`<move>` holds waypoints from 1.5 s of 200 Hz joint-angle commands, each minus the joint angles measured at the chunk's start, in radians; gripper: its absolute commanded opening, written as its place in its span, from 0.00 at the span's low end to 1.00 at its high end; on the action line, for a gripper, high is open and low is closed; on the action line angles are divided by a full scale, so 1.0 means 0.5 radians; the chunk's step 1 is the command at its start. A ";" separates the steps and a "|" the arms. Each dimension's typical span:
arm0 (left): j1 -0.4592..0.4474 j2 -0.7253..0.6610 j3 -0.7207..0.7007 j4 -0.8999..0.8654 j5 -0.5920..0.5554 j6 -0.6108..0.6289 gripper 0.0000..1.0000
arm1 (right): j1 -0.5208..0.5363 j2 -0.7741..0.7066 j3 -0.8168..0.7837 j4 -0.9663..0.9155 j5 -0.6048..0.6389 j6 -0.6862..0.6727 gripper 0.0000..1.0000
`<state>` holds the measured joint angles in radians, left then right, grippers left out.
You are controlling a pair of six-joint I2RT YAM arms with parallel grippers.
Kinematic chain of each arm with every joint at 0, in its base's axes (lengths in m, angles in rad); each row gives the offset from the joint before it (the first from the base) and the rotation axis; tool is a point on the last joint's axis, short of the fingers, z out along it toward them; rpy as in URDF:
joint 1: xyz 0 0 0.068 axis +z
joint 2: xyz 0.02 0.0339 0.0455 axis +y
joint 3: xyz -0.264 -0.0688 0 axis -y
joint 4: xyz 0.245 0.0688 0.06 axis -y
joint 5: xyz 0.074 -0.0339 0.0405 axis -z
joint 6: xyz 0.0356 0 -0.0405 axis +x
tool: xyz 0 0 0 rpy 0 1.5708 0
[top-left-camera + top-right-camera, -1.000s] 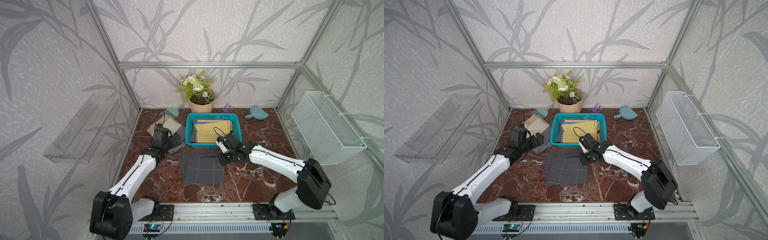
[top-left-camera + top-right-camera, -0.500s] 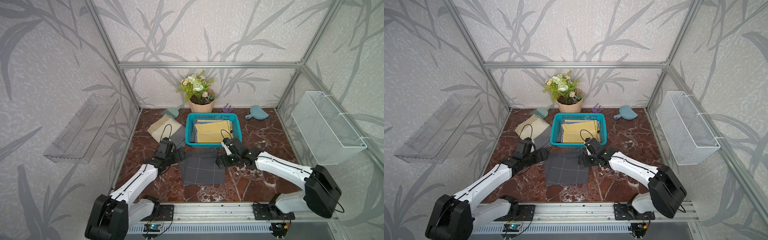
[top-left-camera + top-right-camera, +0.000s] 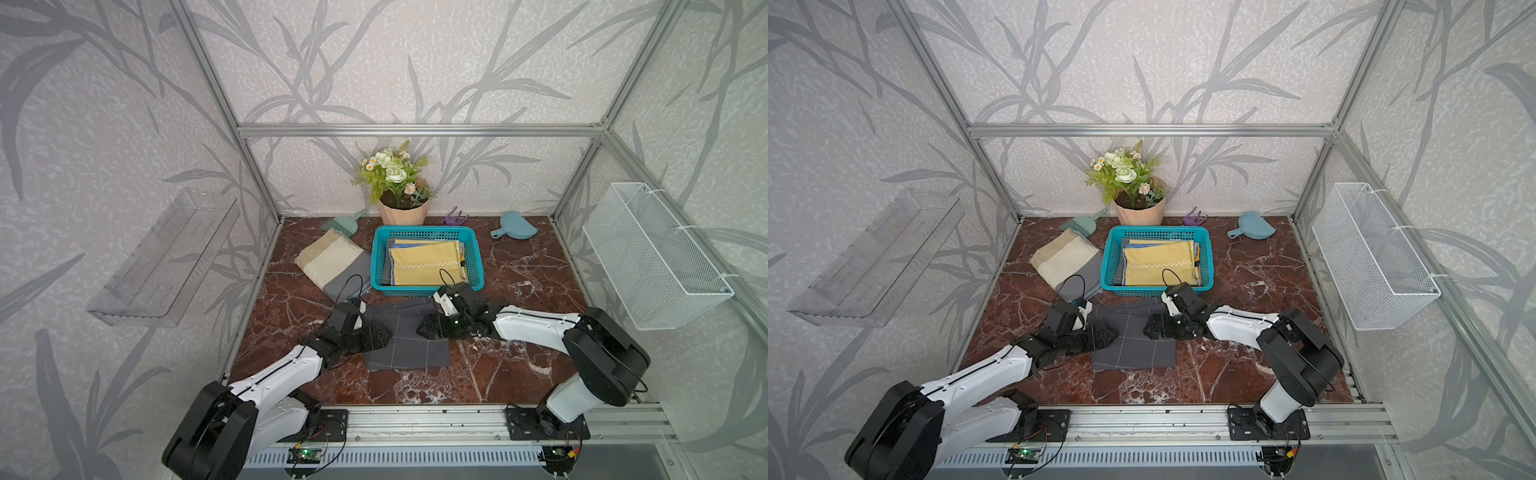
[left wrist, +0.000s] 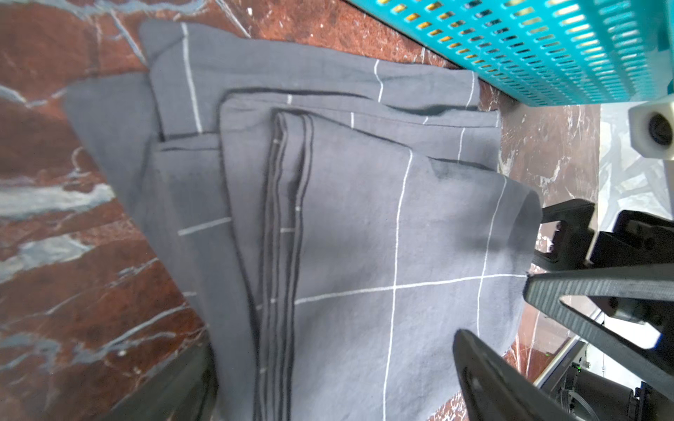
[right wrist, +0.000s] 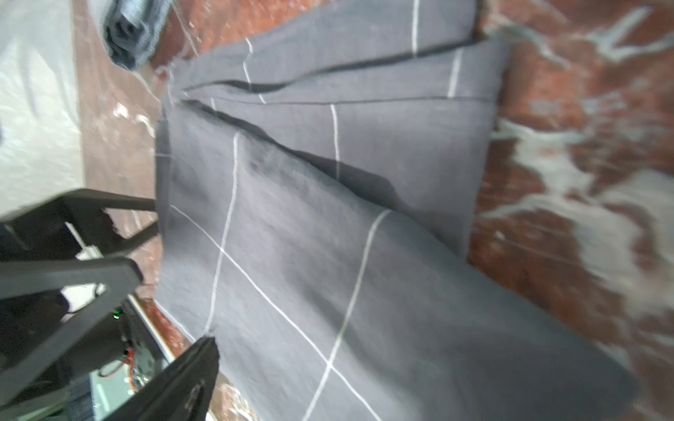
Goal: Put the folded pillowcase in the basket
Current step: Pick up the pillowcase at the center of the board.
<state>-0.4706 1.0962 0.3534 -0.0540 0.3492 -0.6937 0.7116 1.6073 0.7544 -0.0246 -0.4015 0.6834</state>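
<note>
The raised side edge of the folded pillowcase (image 3: 409, 345) (image 5: 435, 365) gets pinched next as my right gripper stays low and closes its fingers. That cloth already lies between them.
The folded pillowcase (image 3: 409, 345) (image 3: 1133, 349), dark grey with thin white grid lines, lies flat on the marble floor just in front of the basket (image 3: 428, 289) (image 3: 1156, 291), a teal lattice basket. My left gripper (image 3: 384, 334) (image 3: 1111, 334) is low at its left edge, open, with its jaws either side of the cloth (image 4: 364, 237). My right gripper (image 3: 422, 328) (image 3: 1148, 328) is open at the right edge, over the cloth (image 5: 328, 237). In the left wrist view the basket wall (image 4: 529, 47) is just beyond the pillowcase. Neither gripper holds anything.
Yellow folded cloths (image 3: 428, 259) fill the basket. A beige and grey pillowcase (image 3: 332, 262) lies left of it. Along the back stand a flower pot (image 3: 403, 210), a green scoop (image 3: 343, 223), a purple clip (image 3: 455, 218) and a blue dustpan (image 3: 515, 226). Wire basket (image 3: 652, 257) on the right wall, clear shelf (image 3: 166, 257) on the left.
Both arms have come down and inward to the grey pillowcase's two sides. The left moved forward from beside the basket. The right gripper has opened.
</note>
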 commanded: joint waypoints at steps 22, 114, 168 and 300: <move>-0.013 0.053 -0.045 -0.048 -0.055 -0.003 0.92 | 0.080 0.124 0.002 0.040 -0.064 0.090 0.73; -0.029 -0.019 0.013 -0.130 -0.133 0.015 0.00 | 0.104 0.051 0.027 -0.155 0.102 0.021 0.00; -0.124 -0.195 0.210 -0.275 -0.248 0.055 0.00 | 0.191 -0.171 0.209 -0.522 0.290 -0.119 0.00; -0.251 -0.199 0.793 -0.065 -0.350 0.151 0.00 | 0.121 -0.599 0.798 -1.064 0.607 -0.438 0.00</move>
<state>-0.5922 0.9382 0.6884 -0.1905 0.2081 -0.6559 0.7998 1.2842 1.0817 -0.4961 -0.1387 0.5369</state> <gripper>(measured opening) 0.068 0.105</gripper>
